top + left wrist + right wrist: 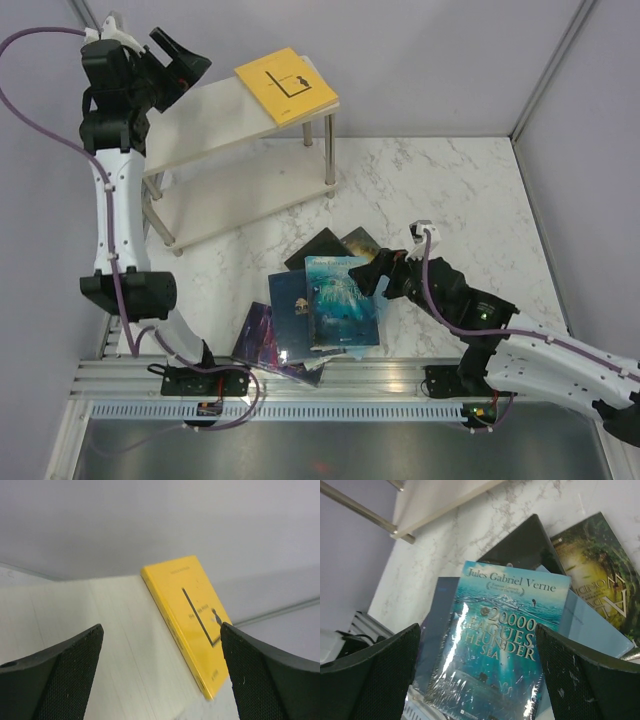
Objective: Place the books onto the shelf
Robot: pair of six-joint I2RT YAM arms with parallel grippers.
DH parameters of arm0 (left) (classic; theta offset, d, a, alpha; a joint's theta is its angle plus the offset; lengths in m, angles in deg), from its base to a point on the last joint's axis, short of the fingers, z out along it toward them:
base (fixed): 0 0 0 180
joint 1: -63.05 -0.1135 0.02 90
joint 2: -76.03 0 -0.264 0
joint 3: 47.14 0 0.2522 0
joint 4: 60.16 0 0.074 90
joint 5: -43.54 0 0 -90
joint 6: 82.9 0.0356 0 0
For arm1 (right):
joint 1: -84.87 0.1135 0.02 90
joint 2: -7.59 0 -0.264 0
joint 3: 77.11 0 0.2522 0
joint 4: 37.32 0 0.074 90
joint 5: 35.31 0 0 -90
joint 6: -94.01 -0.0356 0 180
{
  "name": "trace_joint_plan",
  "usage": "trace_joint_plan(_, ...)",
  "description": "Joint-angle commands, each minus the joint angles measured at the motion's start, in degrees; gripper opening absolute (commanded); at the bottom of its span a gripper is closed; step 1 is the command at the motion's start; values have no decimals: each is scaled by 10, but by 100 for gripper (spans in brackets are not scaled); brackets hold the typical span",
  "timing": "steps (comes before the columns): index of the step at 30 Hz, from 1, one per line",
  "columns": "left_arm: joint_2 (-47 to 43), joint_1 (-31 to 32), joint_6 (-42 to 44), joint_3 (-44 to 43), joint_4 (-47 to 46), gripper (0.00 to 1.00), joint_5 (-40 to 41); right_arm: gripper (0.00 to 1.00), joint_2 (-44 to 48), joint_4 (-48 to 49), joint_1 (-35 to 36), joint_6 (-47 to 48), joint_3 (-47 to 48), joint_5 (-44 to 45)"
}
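My left gripper moves back from the shelf next and down onto the teal book's edge (311,300) over the navy book, since the teal book tops the pile.
A yellow book (286,85) (192,615) lies flat at the right end of the shelf's top board (210,118) (100,630). My left gripper (190,62) (160,675) hovers open at the board's left end, apart from the book and holding nothing. The other books lie in a loose pile on the table, with a teal book (340,300) (505,640) on top. My right gripper (372,280) (477,675) hangs open just above the teal book's right side, empty. Under it lie a navy book (288,300), a black book (525,550), a green-gold book (600,570) and a purple book (262,335).
The shelf's lower board (240,195) stands on thin metal legs (329,150) at the back left of the marble table (460,190). Grey walls close in the left, back and right sides. An aluminium rail (330,375) runs along the near edge, under part of the pile.
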Motion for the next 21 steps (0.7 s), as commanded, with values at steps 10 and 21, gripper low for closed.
trace_joint_plan(10,-412,186,79,507,22,100,-25,98,-154,16,-1,-67,-20,28)
trace_joint_plan(21,-549,308,-2,869,-64,100,-36,98,-140,17,-2,-83,-55,25)
